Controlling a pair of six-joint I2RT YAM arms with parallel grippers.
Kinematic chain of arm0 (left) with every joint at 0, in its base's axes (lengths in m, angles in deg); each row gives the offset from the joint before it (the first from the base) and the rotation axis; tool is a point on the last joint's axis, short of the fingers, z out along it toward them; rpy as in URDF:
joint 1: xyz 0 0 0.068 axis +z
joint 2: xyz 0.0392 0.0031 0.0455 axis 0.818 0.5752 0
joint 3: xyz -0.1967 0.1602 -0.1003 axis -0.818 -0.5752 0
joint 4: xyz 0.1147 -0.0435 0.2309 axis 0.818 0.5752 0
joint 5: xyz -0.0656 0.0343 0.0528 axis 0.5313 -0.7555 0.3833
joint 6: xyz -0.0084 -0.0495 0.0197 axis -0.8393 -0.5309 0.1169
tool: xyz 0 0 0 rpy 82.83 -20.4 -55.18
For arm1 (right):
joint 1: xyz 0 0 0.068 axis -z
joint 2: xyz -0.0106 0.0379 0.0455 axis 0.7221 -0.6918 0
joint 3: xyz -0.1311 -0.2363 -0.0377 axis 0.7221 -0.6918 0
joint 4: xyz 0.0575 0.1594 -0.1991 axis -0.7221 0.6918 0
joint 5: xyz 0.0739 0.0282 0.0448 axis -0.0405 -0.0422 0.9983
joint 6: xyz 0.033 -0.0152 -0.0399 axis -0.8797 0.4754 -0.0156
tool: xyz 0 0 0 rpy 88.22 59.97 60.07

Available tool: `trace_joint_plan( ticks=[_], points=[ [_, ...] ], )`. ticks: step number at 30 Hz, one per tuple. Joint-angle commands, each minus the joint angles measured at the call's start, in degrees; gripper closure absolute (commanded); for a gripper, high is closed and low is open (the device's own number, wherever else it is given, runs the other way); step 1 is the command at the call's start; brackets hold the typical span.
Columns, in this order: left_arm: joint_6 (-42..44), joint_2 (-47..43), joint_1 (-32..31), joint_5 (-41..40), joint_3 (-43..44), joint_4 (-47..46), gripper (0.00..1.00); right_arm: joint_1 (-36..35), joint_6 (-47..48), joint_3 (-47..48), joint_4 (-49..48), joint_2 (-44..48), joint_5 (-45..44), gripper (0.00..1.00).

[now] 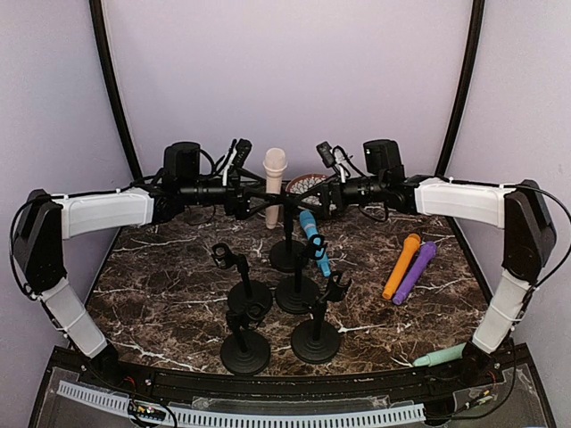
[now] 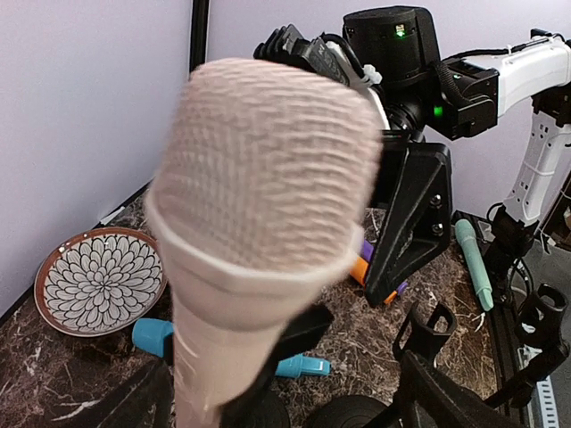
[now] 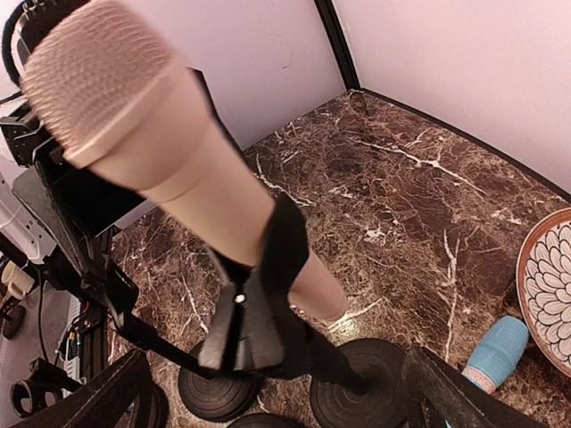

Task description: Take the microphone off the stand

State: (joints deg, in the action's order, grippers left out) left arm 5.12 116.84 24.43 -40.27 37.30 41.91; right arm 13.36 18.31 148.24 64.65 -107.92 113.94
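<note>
The beige microphone stands nearer one open finger, so my left gripper needs to shift outward next and go farther in onto the handle just below the head (image 1: 274,182) (image 2: 217,343), and close.
A beige microphone (image 1: 274,174) stands tilted in the clip of the back stand (image 1: 287,254). It fills the left wrist view (image 2: 259,214), blurred, and in the right wrist view (image 3: 169,152) it sits in the black clip (image 3: 259,303). My left gripper (image 1: 257,199) is open with the microphone's handle between its fingers (image 2: 281,385). My right gripper (image 1: 310,203) is open on the other side, its fingers either side of the clip and stand post (image 3: 275,370). Neither is closed on anything.
A blue microphone (image 1: 314,241) lies on the table just right of the back stand. Four empty stands (image 1: 244,349) stand nearer the front. Orange (image 1: 401,265) and purple (image 1: 416,271) microphones lie at the right, a green one (image 1: 439,358) at the front right edge. A patterned plate (image 1: 306,184) lies at the back.
</note>
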Motion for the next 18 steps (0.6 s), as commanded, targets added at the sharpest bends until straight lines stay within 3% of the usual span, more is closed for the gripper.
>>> trace_joint_plan(
  ticks=[1, 11, 18],
  points=[
    [1.7, 1.9, -0.2, -1.0, 4.4, -0.4, 0.1, 0.3, 2.1, 2.5, -3.9, -2.5, 1.2, 0.02],
    [0.8, 7.0, -0.2, -2.3, 9.9, -1.4, 0.12, -2.3, 6.4, 4.7, -2.1, -4.3, -4.3, 0.05],
    [1.1, 8.4, -0.2, -3.4, 11.8, -1.0, 0.19, -4.0, 8.7, 4.8, -1.6, -4.0, -11.1, 0.17]
  ],
)
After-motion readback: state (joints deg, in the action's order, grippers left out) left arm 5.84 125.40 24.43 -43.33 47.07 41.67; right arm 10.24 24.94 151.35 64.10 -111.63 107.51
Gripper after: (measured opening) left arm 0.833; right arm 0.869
